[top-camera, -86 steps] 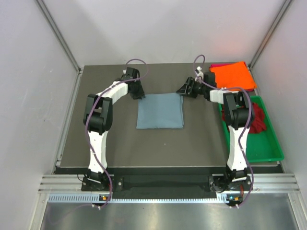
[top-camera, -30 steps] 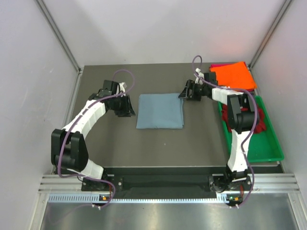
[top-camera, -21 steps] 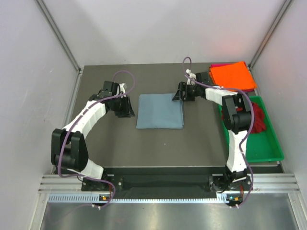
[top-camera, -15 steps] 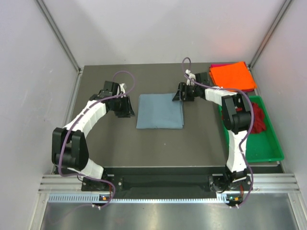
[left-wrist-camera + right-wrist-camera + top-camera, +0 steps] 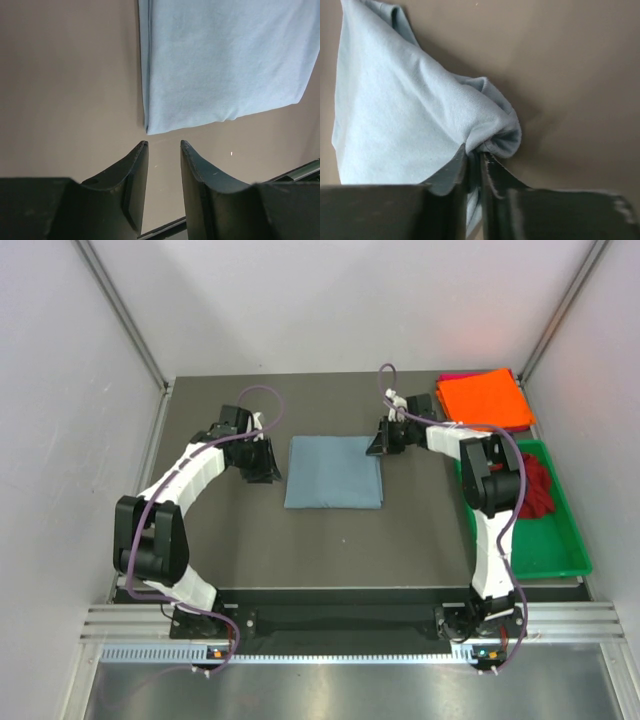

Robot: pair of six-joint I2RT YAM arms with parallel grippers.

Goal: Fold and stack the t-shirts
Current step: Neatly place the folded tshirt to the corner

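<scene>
The stack of t-shirts is up, outward and to the right in the top view, so my right gripper will next bring its blue-grey t-shirt there onto the orange t-shirt [image 5: 482, 398] and release it.
A folded blue-grey t-shirt [image 5: 333, 472] lies flat in the middle of the dark table [image 5: 240, 540]. My right gripper [image 5: 380, 443] is shut on its far right corner, and the cloth [image 5: 420, 115] bunches up between the jaws. My left gripper [image 5: 272, 472] stands open just left of the shirt's left edge [image 5: 220, 65], nothing between its fingers [image 5: 132, 185]. An orange t-shirt [image 5: 482, 398] lies folded at the far right, on top of a magenta-pink one [image 5: 452, 377]. A dark red t-shirt [image 5: 536, 485] lies crumpled in the green tray [image 5: 553, 545].
The green tray stands along the table's right edge beside the right arm. Grey walls close in the table on the left, right and far sides. A metal rail runs along the near edge under the arm bases.
My right gripper has moved left onto the blue-grey shirt's far right corner and shut on it. The left gripper has moved up and to the left.
</scene>
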